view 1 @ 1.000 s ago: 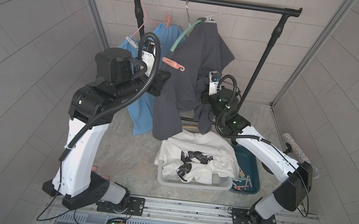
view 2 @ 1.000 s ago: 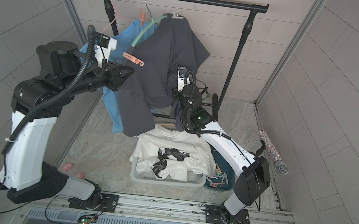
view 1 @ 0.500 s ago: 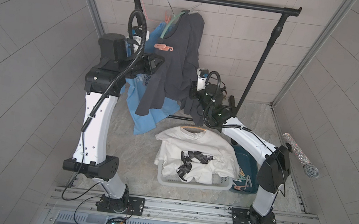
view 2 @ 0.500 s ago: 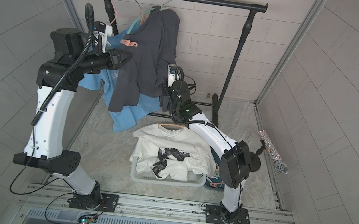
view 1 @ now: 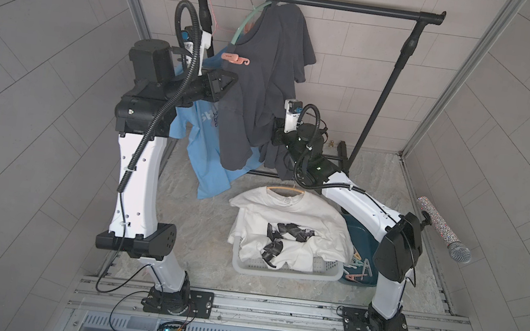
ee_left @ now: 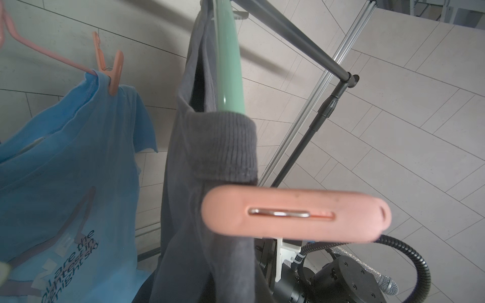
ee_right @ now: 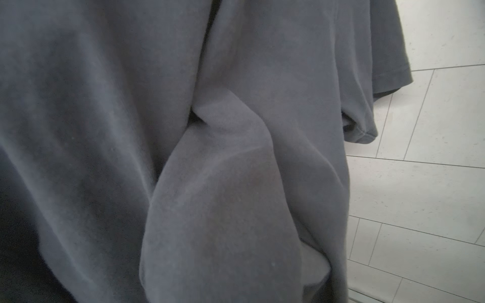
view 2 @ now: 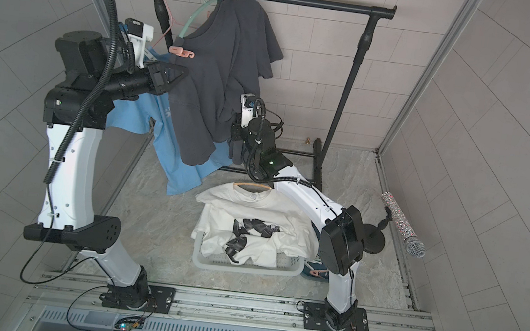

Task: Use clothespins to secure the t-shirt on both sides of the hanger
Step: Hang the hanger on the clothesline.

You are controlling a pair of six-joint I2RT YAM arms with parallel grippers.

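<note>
My left gripper is holding the t-shirt's edge and the hanger's hook is raised, so my left gripper will go down and bring the hook down onto the black bar to release the t-shirt.
A dark grey t-shirt (view 1: 268, 70) is held up on a mint green hanger (view 1: 247, 20), its hook not yet on the black rail (view 1: 345, 6). A coral pink clothespin (view 1: 235, 59) sits on the shirt's left shoulder, large in the left wrist view (ee_left: 294, 215) just below the collar. My left gripper (view 1: 231, 79) is under that clothespin with its jaws together against the shirt's left edge. Its fingertips are hidden by cloth. My right gripper (view 1: 276, 133) is buried in the shirt's lower right hem, and cloth (ee_right: 157, 105) fills its wrist view. More clothespins (view 1: 359, 269) lie in a teal tub.
A blue t-shirt (view 1: 203, 152) hangs on a pink hanger behind my left arm, pegged with a coral clothespin (ee_left: 112, 73). A white basket (view 1: 281, 271) holds a white printed t-shirt on a wooden hanger. The teal tub (view 1: 359, 240) stands beside it. A microphone (view 1: 443, 229) juts in at the right.
Half a second ago both arms and the dark t-shirt were swung toward the rail's left end. They are now a little further toward that end. The grips are unchanged.
</note>
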